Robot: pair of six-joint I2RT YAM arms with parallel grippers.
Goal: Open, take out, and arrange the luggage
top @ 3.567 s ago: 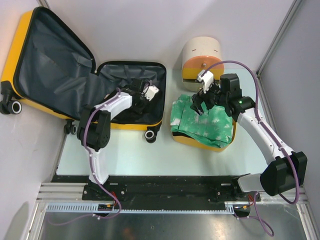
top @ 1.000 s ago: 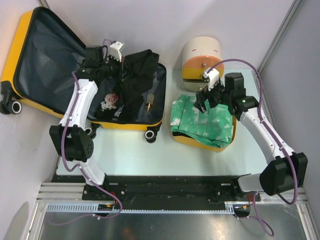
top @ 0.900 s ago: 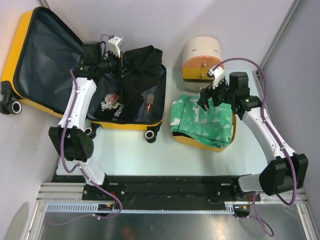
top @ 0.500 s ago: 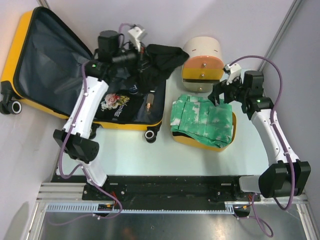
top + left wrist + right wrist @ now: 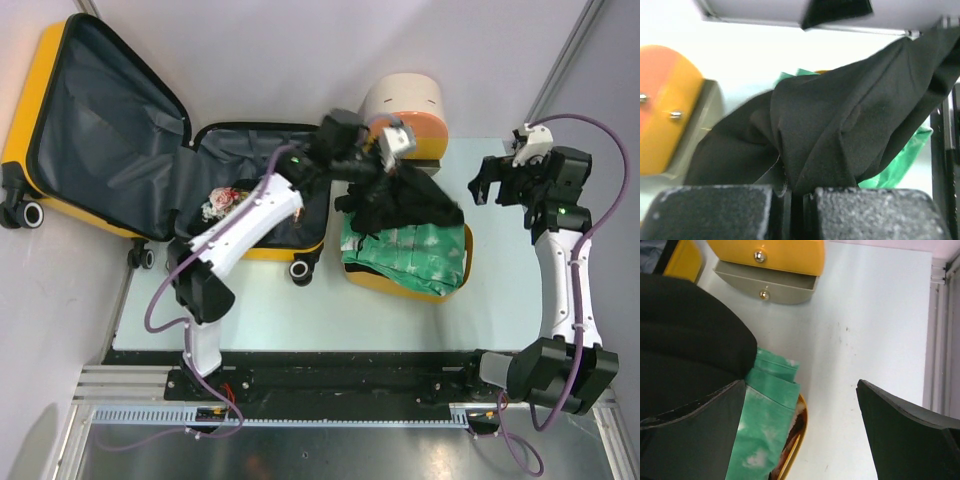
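The loose end of the black garment (image 5: 405, 200) hangs over the green cloth in the yellow bin. Next I will pull my left gripper down and back over that cloth and let the garment go.
The yellow luggage (image 5: 100, 120) lies open at the left, lid raised against the wall and dark lining showing. A small floral item (image 5: 222, 200) rests in its lower half. My left gripper (image 5: 385, 158) reaches right, past the luggage, and is shut on a black garment (image 5: 405, 200). The garment hangs over the green cloth (image 5: 400, 250) in the yellow bin. In the left wrist view the fingers (image 5: 715, 210) pinch the black garment (image 5: 840, 130) tightly. My right gripper (image 5: 497, 180) hangs open over the table to the right of the bin. Nothing is between its fingers (image 5: 910, 430).
The yellow bin (image 5: 400, 285) sits mid-table with the green cloth (image 5: 765, 410) piled in it. A cream-and-orange drawer cabinet (image 5: 405, 100) stands behind it with its lower drawer (image 5: 770, 287) pulled out a little. A frame post runs along the right edge.
My left arm swung right from the luggage, carrying the black garment to above the bin. My right arm pulled back to the right, away from the green cloth, still open.
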